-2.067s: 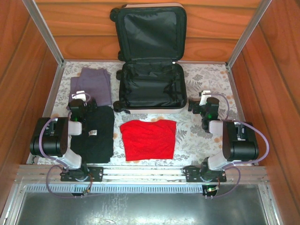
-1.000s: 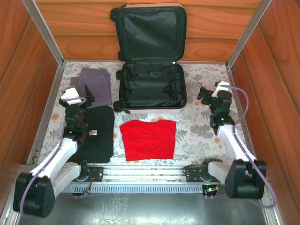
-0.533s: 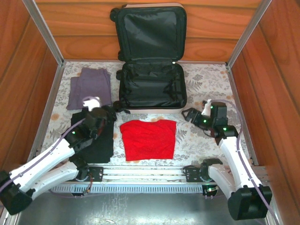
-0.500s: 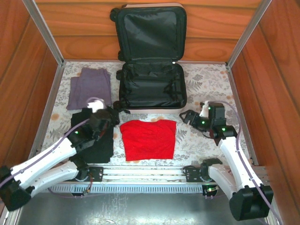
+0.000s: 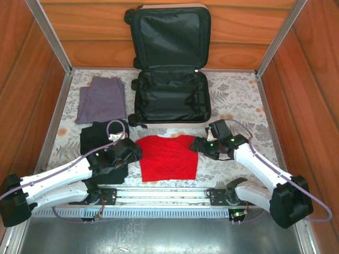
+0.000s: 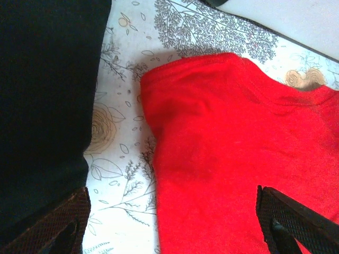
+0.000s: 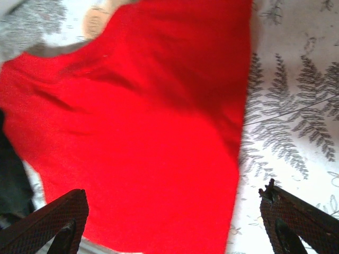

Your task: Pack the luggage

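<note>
The left gripper will go down next and move gently outward onto the red shirt's edge [image 5: 142, 150] [image 6: 157, 161] beside the black garment, because that edge is between its wide-open fingers.
The luggage [image 5: 170, 100] lies open at the back middle of the table, its black-lined lid propped against the rear wall. A folded red shirt [image 5: 168, 157] lies flat in front of it. My left gripper [image 5: 135, 153] hovers open over the shirt's left edge. In the left wrist view the red shirt [image 6: 238, 153] and bare tablecloth lie between the wide-set fingertips [image 6: 66, 225]. My right gripper [image 5: 198, 145] stands open at the shirt's right edge. In the right wrist view its fingers [image 7: 296, 222] straddle that edge of the red shirt [image 7: 137, 132]. Nothing is gripped.
A black garment [image 5: 98, 138] lies left of the red shirt, partly under my left arm, and shows as the black garment [image 6: 42, 106] beside the left fingers. A folded purple garment [image 5: 101, 99] lies at the back left. Wooden walls enclose the floral-cloth table [image 5: 233, 95].
Both arms have swung inward from the table's sides and stretched low toward the red shirt, one gripper reaching each of its side edges. The clothes and luggage have not moved.
</note>
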